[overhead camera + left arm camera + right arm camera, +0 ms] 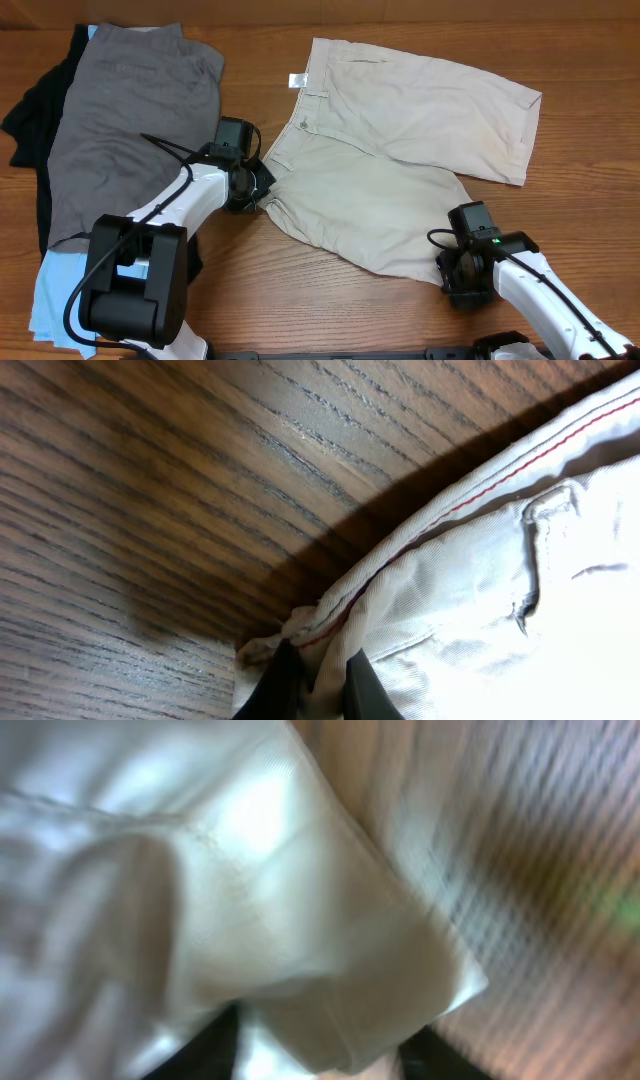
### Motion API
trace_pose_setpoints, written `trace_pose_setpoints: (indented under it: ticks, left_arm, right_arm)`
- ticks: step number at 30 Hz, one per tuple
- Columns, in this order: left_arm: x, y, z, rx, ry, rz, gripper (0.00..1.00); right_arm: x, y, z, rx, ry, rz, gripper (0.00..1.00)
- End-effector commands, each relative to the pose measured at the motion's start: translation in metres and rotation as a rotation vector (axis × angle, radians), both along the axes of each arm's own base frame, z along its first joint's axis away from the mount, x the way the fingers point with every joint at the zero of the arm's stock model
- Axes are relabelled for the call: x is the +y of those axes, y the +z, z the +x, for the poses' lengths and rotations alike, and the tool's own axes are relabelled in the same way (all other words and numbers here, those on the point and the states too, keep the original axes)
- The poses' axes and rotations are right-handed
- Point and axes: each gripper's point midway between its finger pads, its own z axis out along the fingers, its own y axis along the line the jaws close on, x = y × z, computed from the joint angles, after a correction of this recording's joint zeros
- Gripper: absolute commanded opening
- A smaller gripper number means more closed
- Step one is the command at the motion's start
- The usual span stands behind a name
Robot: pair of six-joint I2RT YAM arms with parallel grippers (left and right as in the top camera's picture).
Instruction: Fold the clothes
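I will next lift the pinched waistband corner with my left gripper, move it outward and to the left and release it from well above the table, because the shorts still lie spread unfolded.
The beige shorts (400, 130) lie spread flat on the wooden table (330, 310), waistband to the left, both legs pointing right, a small white tag (297, 81) by the waistband. My left gripper (258, 192) is at the waistband's near corner. In the left wrist view its fingers (322, 690) are pinched on a fold of the shorts (480, 590). My right gripper (452, 272) is at the hem of the near leg. The right wrist view is blurred; its fingers (320, 1060) are closing with the hem corner (250, 870) between them.
A pile of other clothes lies at the left: larger grey shorts (130, 120) on top, a black garment (35, 110) at the far left edge, a light-blue one (50, 295) at the near left. The left arm's base stands by that pile.
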Motion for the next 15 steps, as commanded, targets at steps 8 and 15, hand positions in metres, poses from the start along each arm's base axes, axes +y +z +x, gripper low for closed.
trace_pose_setpoints:
  ticks: [8, 15]
  left_arm:
    - [0.037, 0.041, -0.003, -0.017, -0.135, 0.093, 0.04]
    - [0.044, 0.126, -0.015, -0.221, -0.18, 0.113, 0.04]
  right_arm:
    - [-0.017, 0.077, 0.04, -0.056, 0.283, -0.136, 0.04]
    - [-0.019, 0.159, 0.066, -0.199, 0.413, -0.178, 0.04]
